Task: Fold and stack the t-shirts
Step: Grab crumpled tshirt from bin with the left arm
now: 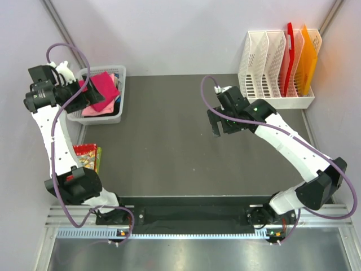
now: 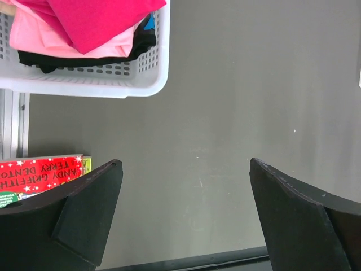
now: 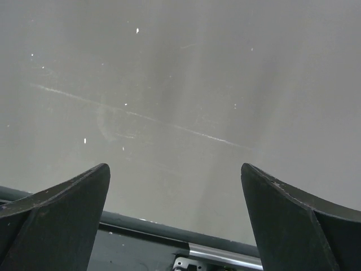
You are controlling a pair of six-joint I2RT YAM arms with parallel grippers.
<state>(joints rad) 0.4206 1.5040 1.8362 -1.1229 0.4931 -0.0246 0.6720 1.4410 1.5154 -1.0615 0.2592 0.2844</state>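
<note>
The left gripper lowers outward onto the near edge of the magenta-pink t-shirt (image 1: 101, 87) (image 2: 131, 21) next, as that edge lies below and outward of its open fingers.
The magenta-pink t-shirt (image 1: 101, 87) lies crumpled on top in the white basket (image 1: 120, 70) at the back left, over the paler salmon-pink t-shirt (image 1: 95, 110). Both show in the left wrist view, the magenta one (image 2: 96, 20) above the salmon one (image 2: 39, 36), inside the basket (image 2: 113, 84). My left gripper (image 1: 82, 95) hangs high by the basket's left side, open and empty (image 2: 186, 169). My right gripper (image 1: 219, 126) is open and empty above the bare dark table (image 3: 175, 169).
A black cloth (image 2: 84, 53) and a bit of blue lie under the shirts in the basket. A red book (image 1: 87, 157) lies at the table's left edge. A white file rack (image 1: 276, 62) with red and orange folders stands at the back right.
</note>
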